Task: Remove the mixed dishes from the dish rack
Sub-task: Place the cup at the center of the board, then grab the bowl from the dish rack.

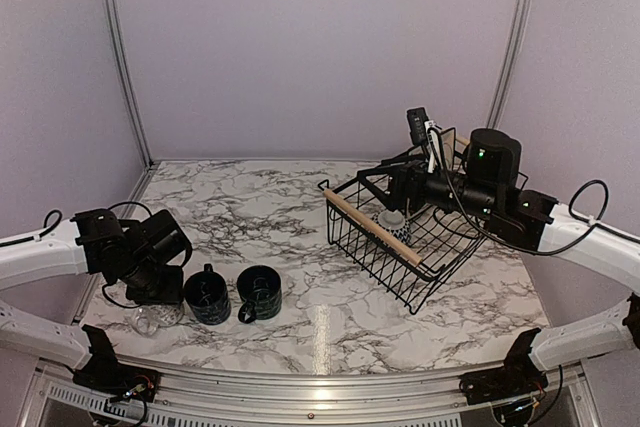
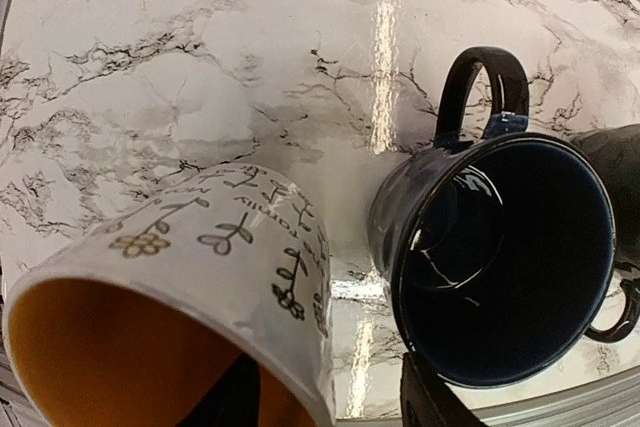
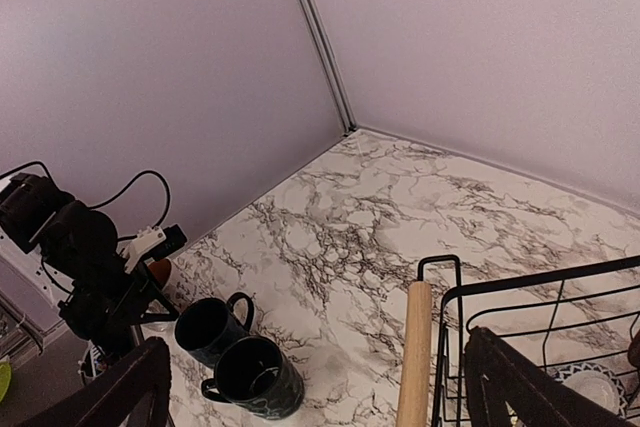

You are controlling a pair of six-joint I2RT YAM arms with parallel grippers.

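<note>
The robot's right gripper should tilt its fingers down and go down into the wire rack (image 1: 430, 267), onto the pale base of the round patterned dish (image 1: 391, 219), because that base faces up.
The white mug with orange inside (image 2: 200, 277) stands upright at the table's front left, under my left gripper in the top view (image 1: 155, 319). My left gripper (image 2: 325, 379) is open: one finger is inside the mug, the other stands off its outer wall with a gap. Two dark blue-black mugs (image 1: 207, 295) (image 1: 260, 292) stand upright just right of it; the nearer one (image 2: 500, 257) is beside my finger. The black wire dish rack (image 1: 430, 267) stands at the right. My right gripper (image 1: 385, 185) hovers over it, open and empty (image 3: 320, 387). A round patterned dish (image 3: 592, 387) lies in the rack; the square plate is not visible.
The rack's near wooden handle (image 3: 413, 357) runs between my right fingers in the right wrist view and shows in the top view (image 1: 375, 229). The left arm with its cables (image 3: 85, 257) stands over the mugs. Grey walls close the back and sides.
</note>
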